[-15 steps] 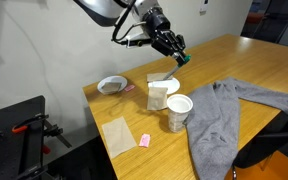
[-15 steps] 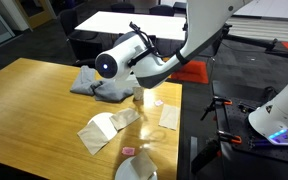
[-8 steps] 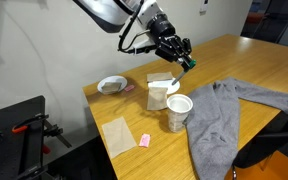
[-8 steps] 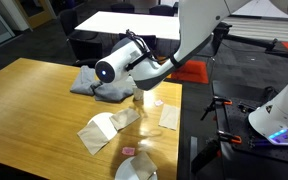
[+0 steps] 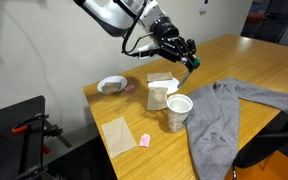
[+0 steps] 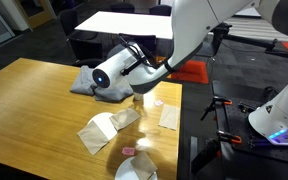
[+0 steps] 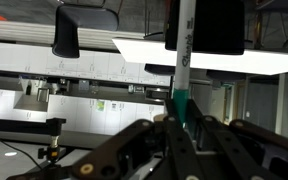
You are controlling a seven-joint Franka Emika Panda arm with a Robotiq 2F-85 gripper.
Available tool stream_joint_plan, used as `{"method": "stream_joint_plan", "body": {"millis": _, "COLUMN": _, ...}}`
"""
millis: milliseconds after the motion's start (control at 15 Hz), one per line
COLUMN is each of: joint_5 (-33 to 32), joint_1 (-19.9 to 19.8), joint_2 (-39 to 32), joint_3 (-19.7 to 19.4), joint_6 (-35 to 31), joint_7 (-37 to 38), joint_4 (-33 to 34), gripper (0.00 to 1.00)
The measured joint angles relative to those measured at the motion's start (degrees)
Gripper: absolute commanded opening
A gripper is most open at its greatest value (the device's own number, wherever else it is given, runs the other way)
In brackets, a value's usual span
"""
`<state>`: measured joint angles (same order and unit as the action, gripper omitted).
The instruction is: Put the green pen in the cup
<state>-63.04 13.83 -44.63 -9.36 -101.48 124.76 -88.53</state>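
My gripper needs to lower the green pen into the white paper cup's opening and let go of it there, since the pen's whitish end is still above the cup's rim.
My gripper is shut on the green pen and holds it in the air above the table, up and a little behind the white paper cup. In the wrist view the pen stands upright between the two fingers, green near the jaws and whitish above. The cup stands upright well in from the table's front edge, between a tan paper napkin and a grey cloth. In an exterior view the cup is mostly hidden behind my arm.
A tan paper napkin lies beside the cup. A white plate, a flat paper sheet, a small pink block and a grey cloth lie on the wooden table.
My gripper has moved with the pen to the right and slightly down in the exterior view, toward the space above the cup. The cup and the other things have not moved.
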Motion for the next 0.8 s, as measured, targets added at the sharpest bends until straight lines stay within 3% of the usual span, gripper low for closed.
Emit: {"method": "stream_joint_plan", "body": {"millis": 800, "joint_5": -3.4, "joint_1": -0.6, "joint_2": -8.7, "joint_3": 0.9, "joint_6": 3.7, "joint_7": 0.7, "joint_4": 6.5, "gripper": 0.04}}
